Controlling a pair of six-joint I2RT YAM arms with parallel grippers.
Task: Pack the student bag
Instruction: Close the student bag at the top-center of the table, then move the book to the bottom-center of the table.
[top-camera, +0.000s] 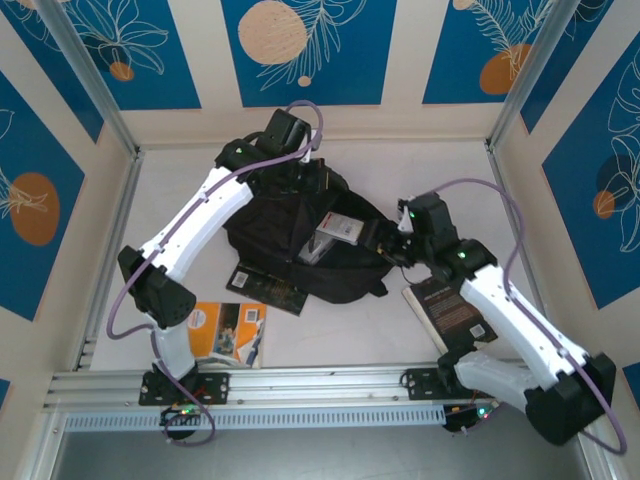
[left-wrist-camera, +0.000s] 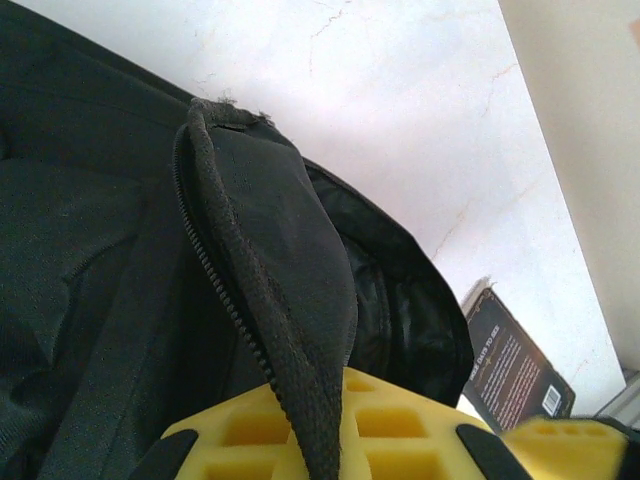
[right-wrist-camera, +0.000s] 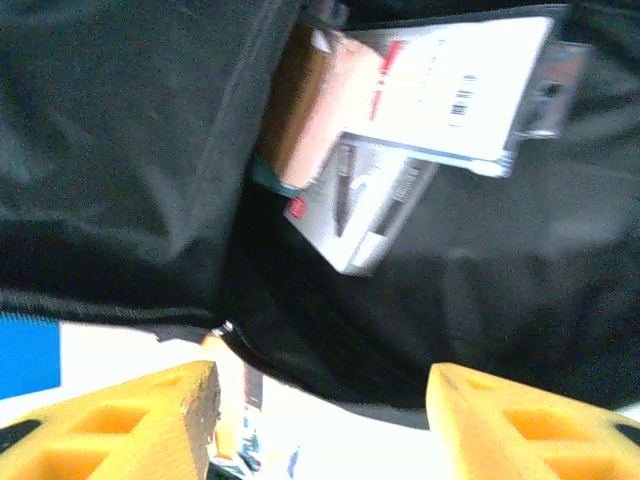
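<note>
The bag (top-camera: 290, 225) overlaps a dark book, and the bag's back side stands outward of my left gripper. My left gripper needs to drag the bag's flap outward next and let go of it by that side.
The student bag (top-camera: 290, 225) lies in the middle of the table, a large black soft backpack with its opening turned up. At the bag's far end my left gripper (top-camera: 290, 155) is shut on the zippered flap edge (left-wrist-camera: 290, 300), which runs between the yellow fingers (left-wrist-camera: 400, 420). A white labelled packet (top-camera: 340, 228) and a grey-white pack (right-wrist-camera: 370, 210) lie inside the bag, seen through the opening. My right gripper (top-camera: 388, 240) stands open just off the bag's right side, and nothing sits between its yellow fingers (right-wrist-camera: 150, 425). The black fabric (right-wrist-camera: 480, 280) lies just beyond them.
A dark book (top-camera: 265, 290) pokes out from under the bag's near left edge. An orange and white book (top-camera: 230, 332) lies near the left arm's base. Another dark book (top-camera: 450, 310) lies under the right arm. Panel walls close the back and both sides.
</note>
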